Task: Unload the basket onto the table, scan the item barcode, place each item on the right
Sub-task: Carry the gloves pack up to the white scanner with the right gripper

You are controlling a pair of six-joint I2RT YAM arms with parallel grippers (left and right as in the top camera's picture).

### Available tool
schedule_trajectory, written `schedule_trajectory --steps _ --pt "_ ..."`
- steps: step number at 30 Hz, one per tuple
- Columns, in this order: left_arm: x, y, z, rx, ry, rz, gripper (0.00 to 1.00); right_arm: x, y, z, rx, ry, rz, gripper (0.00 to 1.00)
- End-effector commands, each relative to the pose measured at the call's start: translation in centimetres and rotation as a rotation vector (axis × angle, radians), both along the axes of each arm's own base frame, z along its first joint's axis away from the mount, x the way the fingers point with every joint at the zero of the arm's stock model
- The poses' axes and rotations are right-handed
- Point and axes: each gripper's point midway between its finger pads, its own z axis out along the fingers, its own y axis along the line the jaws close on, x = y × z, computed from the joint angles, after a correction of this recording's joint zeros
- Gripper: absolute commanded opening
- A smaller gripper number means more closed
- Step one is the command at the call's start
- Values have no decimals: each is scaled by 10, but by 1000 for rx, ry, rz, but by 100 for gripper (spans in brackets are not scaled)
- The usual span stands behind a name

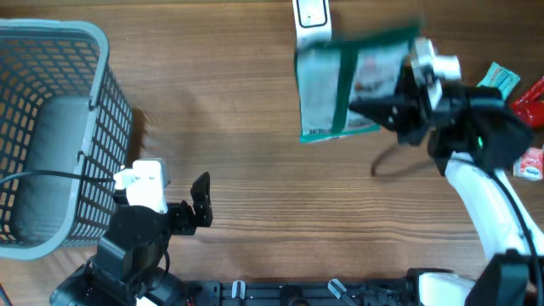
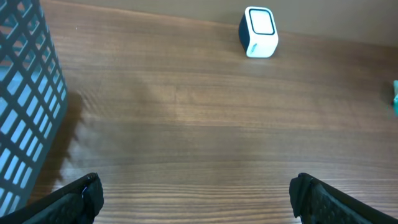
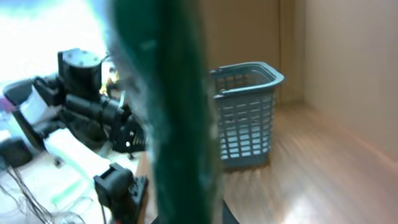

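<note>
The packet is hanging short of the scanner [image 1: 312,13], so my right gripper will move outward to the scanner. Then it will move across and down to let go on bare wood beyond the teal packet [image 1: 481,41].
The item, a flat green-and-white packet [image 1: 344,85], hangs above the table at the back, just in front of the small white scanner [image 1: 312,13]. My right gripper [image 1: 374,109] is shut on the packet's right edge. In the right wrist view the packet [image 3: 174,112] is a blurred dark-green band across the middle that hides the fingers. A small, blurred barcode shows at the packet's lower-left corner in the overhead view. My left gripper [image 1: 201,202] waits high at the front left, open and holding nothing. In the left wrist view its fingertips [image 2: 87,190] stand wide apart over bare wood, with the scanner [image 2: 260,31] far ahead.
A grey mesh basket [image 1: 102,51] stands at the left edge, beside the left arm, and its wall [image 2: 25,93] shows in the left wrist view. Small packets, teal [image 1: 497,78], red [image 1: 529,102] and pink [image 1: 529,161], lie at the far right.
</note>
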Motion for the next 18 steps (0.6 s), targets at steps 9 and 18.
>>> schedule_trajectory --steps 9,18 --pt "1 3 7 8 -21 7 100 91 -7 -14 -1 -100 -255 5" --pt "1 3 7 8 -21 7 100 154 24 -56 -430 -321 -700 4"
